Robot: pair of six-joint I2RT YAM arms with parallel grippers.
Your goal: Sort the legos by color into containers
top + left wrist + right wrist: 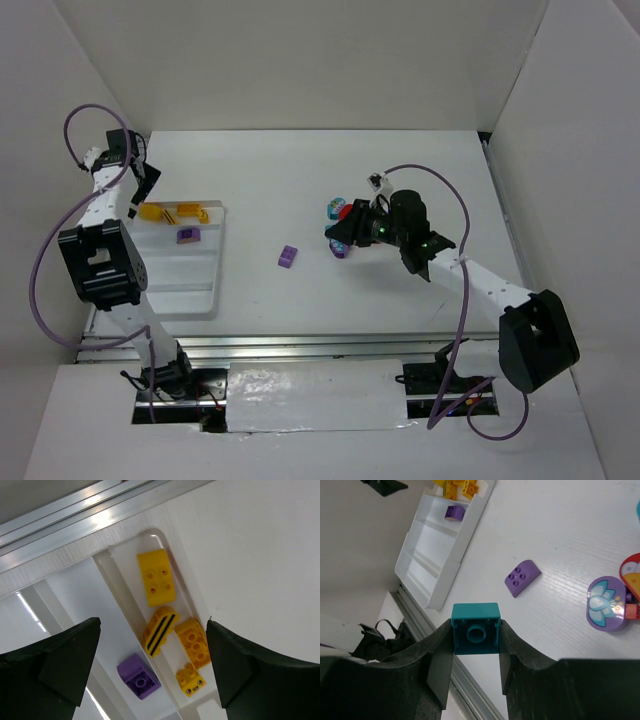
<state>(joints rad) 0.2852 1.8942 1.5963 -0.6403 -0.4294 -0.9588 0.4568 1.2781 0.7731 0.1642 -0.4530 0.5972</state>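
Note:
My left gripper should swing off the tray [195,290] and then tilt up onto the teal brick [475,628]. The end of the brick sticks out past the closed fingers of my right gripper.
My right gripper [476,630] is shut on a teal brick [475,628] and holds it above the table, right of centre [352,236]. A loose purple brick [288,256] lies mid-table and shows in the right wrist view [522,577]. A round purple printed brick [606,603] and a red one [631,570] lie by my right gripper. The white tray [195,290] sits at the left. Its far row holds several yellow bricks [156,577], the second row one purple brick [138,676]. My left gripper [141,190] hangs open above the tray's far left corner.
White walls close in the table on the left, back and right. A metal rail [300,345] runs along the near edge. A small cluster of teal and red bricks [338,209] lies just beyond my right gripper.

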